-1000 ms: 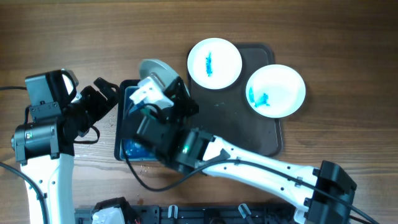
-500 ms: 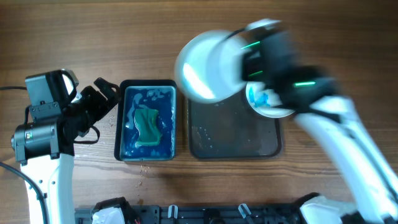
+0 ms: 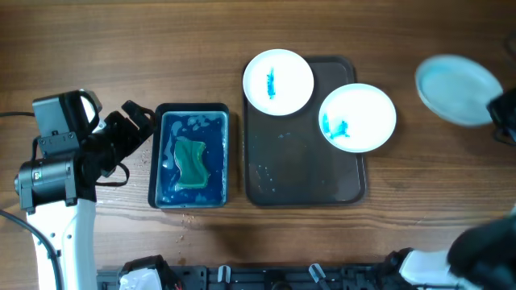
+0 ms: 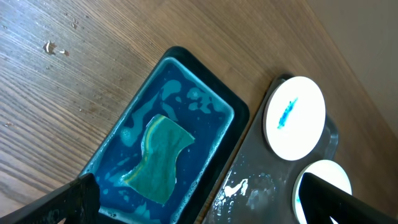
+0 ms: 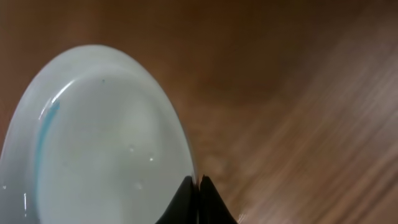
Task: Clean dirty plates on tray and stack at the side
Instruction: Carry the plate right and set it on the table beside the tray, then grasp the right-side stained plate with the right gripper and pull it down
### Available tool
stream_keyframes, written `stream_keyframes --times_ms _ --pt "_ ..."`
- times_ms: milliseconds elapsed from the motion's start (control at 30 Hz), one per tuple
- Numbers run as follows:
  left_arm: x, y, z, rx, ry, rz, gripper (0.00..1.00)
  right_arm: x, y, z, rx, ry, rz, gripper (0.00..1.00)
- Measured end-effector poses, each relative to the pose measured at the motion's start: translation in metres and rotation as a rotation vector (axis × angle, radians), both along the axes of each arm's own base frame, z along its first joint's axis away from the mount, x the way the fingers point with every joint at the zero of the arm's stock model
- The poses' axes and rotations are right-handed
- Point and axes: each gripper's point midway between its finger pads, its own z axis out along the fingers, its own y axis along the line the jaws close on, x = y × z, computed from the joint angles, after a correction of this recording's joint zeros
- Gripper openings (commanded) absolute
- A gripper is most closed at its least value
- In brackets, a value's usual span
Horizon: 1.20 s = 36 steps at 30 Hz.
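Observation:
The wet plate goes down flat in my right gripper on the empty wood beside the tray next, back toward the nearer smeared plate.
Two white plates smeared with blue lie on the dark tray [image 3: 302,173]: one at its back left [image 3: 278,81], one at its right [image 3: 357,118]. Both also show in the left wrist view [image 4: 295,117] [image 4: 317,186]. My right gripper [image 5: 199,182] is shut on the rim of a wet, blue-streaked white plate [image 3: 456,90] [image 5: 93,143], held over the table at the far right. My left gripper [image 3: 133,121] is open and empty, left of the blue water tub [image 3: 192,122], where a green sponge [image 3: 191,163] [image 4: 159,158] lies.
Soapy water smears lie on the tray's bare front part [image 4: 239,186]. Water drops and crumbs dot the wood left of the tub [image 4: 48,46]. A rail with fittings runs along the table's front edge [image 3: 266,275].
My right arm has swung from the tub across the tray to the far right, carrying the wet plate with it. The left arm has not moved.

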Motion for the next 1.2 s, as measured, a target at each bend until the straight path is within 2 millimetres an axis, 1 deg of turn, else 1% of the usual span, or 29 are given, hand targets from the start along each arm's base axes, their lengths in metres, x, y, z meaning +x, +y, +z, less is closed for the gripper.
stream_keyframes --times_ms 33,100,133,167,233,333,367,433,467,567,633,700,733,800,833,900,933,967,1000,1033,1100,1133,1167,1200 --pt "0.0 0.0 0.0 0.0 0.0 0.0 1.0 -0.006 -0.009 -0.017 0.033 0.044 -0.028 0.04" --pt "0.0 0.0 0.0 0.0 0.0 0.0 1.0 -0.012 -0.019 -0.045 0.08 0.107 -0.048 0.04" --pt "0.0 0.0 0.0 0.0 0.0 0.0 1.0 -0.014 -0.021 -0.059 0.104 0.141 -0.047 0.04" --pt "0.0 0.0 0.0 0.0 0.0 0.0 1.0 -0.016 -0.021 -0.069 0.121 0.167 -0.039 0.04" --pt "0.0 0.0 0.0 0.0 0.0 0.0 1.0 -0.021 -0.016 -0.091 0.163 0.23 -0.023 0.04" --pt "0.0 0.0 0.0 0.0 0.0 0.0 1.0 -0.026 -0.011 -0.11 0.184 0.286 0.0 0.04" --pt "0.0 0.0 0.0 0.0 0.0 0.0 1.0 -0.027 -0.007 -0.116 0.19 0.299 0.008 0.06" --pt "0.0 0.0 0.0 0.0 0.0 0.0 1.0 -0.032 -0.001 -0.123 0.199 0.32 0.016 0.21" --pt "0.0 0.0 0.0 0.0 0.0 0.0 1.0 -0.034 0.001 -0.126 0.199 0.33 0.026 0.27" --pt "0.0 0.0 0.0 0.0 0.0 0.0 1.0 -0.039 0.005 -0.131 0.202 0.355 0.037 0.32" --pt "0.0 0.0 0.0 0.0 0.0 0.0 1.0 -0.04 0.005 -0.132 0.199 0.356 0.05 0.36" --pt "0.0 0.0 0.0 0.0 0.0 0.0 1.0 -0.034 0.008 -0.127 0.189 0.325 0.093 0.44" --pt "0.0 0.0 0.0 0.0 0.0 0.0 1.0 -0.028 0.011 -0.123 0.185 0.296 0.12 0.46" --pt "0.0 0.0 0.0 0.0 0.0 0.0 1.0 -0.012 0.025 -0.104 0.165 0.212 0.215 0.48" --pt "0.0 0.0 0.0 0.0 0.0 0.0 1.0 -0.001 0.037 -0.089 0.147 0.156 0.28 0.48" --pt "0.0 0.0 0.0 0.0 0.0 0.0 1.0 0.019 0.07 -0.056 0.102 0.048 0.442 0.52" --pt "0.0 0.0 0.0 0.0 0.0 0.0 1.0 0.024 0.083 -0.045 0.088 0.015 0.497 0.53" --pt "0.0 0.0 0.0 0.0 0.0 0.0 1.0 0.03 0.102 -0.032 0.067 -0.023 0.577 0.54" --pt "0.0 0.0 0.0 0.0 0.0 0.0 1.0 0.034 0.115 -0.025 0.05 -0.043 0.639 0.55" --pt "0.0 0.0 0.0 0.0 0.0 0.0 1.0 0.04 0.133 -0.019 0.029 -0.066 0.716 0.56" --pt "0.0 0.0 0.0 0.0 0.0 0.0 1.0 0.054 0.155 -0.016 -0.017 -0.093 0.81 0.64" --pt "0.0 0.0 0.0 0.0 0.0 0.0 1.0 0.064 0.163 -0.018 -0.066 -0.104 0.854 0.69" --pt "0.0 0.0 0.0 0.0 0.0 0.0 1.0 0.073 0.17 -0.023 -0.111 -0.11 0.883 0.71" --pt "0.0 0.0 0.0 0.0 0.0 0.0 1.0 0.085 0.174 -0.036 -0.179 -0.104 0.895 0.71"
